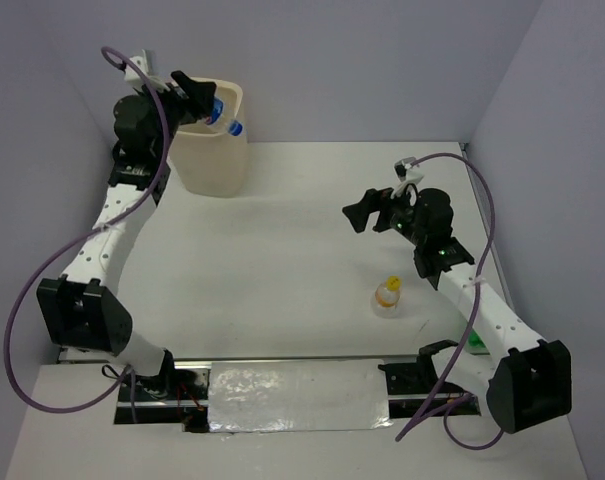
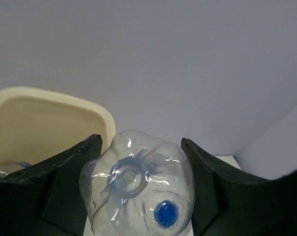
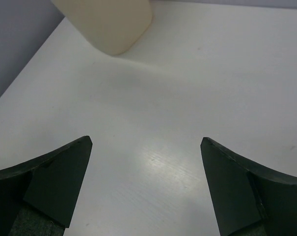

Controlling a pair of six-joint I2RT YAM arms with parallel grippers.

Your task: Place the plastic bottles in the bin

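I will next move my left gripper outward and left in the top view, then slightly down at the bin's opening (image 2: pixel 46 132), because the bottle's blue cap sticks out over the bin's near rim.
My left gripper (image 1: pixel 208 104) is shut on a clear plastic bottle (image 1: pixel 225 117) with a blue cap, holding it above the rim of the cream bin (image 1: pixel 214 160) at the back left. In the left wrist view the bottle's base (image 2: pixel 138 187) fills the gap between both fingers, with the bin's rim (image 2: pixel 55 97) just behind. Part of another bottle (image 2: pixel 8 168) lies inside the bin. A short orange-capped bottle (image 1: pixel 387 297) stands on the table at the right. My right gripper (image 1: pixel 365 211) hovers open and empty behind it, facing the bin's base (image 3: pixel 114 24).
A small green patch (image 1: pixel 478 346) shows beside my right arm's lower link, too little to identify. A shiny foil-like strip (image 1: pixel 297 396) covers the near edge between the arm bases. Grey walls close in on the table on three sides.
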